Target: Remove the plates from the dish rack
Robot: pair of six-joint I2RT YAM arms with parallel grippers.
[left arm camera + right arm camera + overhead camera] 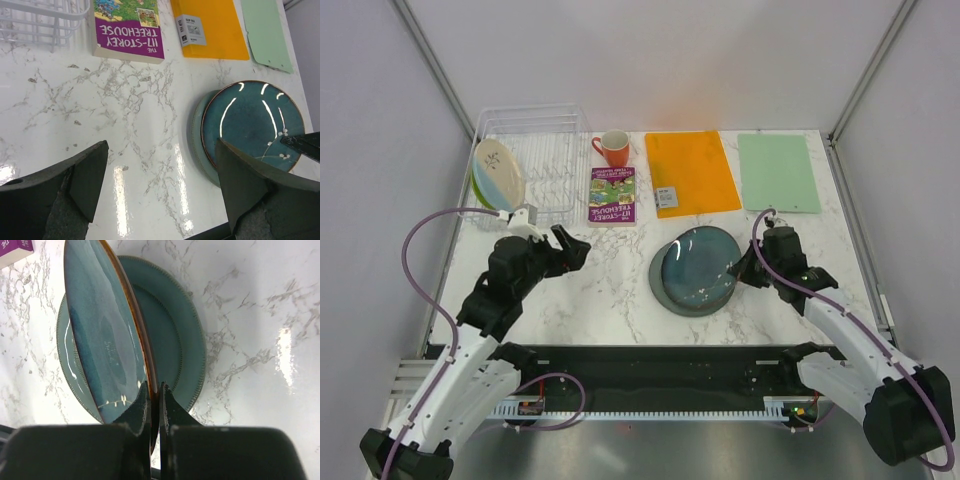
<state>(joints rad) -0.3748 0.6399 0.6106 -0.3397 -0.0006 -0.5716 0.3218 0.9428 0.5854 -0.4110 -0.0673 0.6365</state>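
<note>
My right gripper will next move down and left in the top view and lay the teal plate, its held rim raised, onto the grey-green plate.
The clear wire dish rack (545, 150) stands at the back left, with the cream-and-blue leaf plate (500, 170) and a lime-green plate (480, 187) behind it standing at its left end. The matte grey-green plate (665, 285) lies flat mid-table. My right gripper (740, 268) is shut on the rim of the glossy dark teal plate (100, 330) and holds it over the grey-green plate (175, 335). My left gripper (570, 248) is open and empty over bare marble, between rack and plates; its fingers (85, 175) frame the table.
An orange mug (614, 148) and a purple book (612, 195) lie right of the rack. An orange mat (692, 172) with a small card and a green mat (778, 172) lie at the back right. The rack's corner (45, 20) shows in the left wrist view.
</note>
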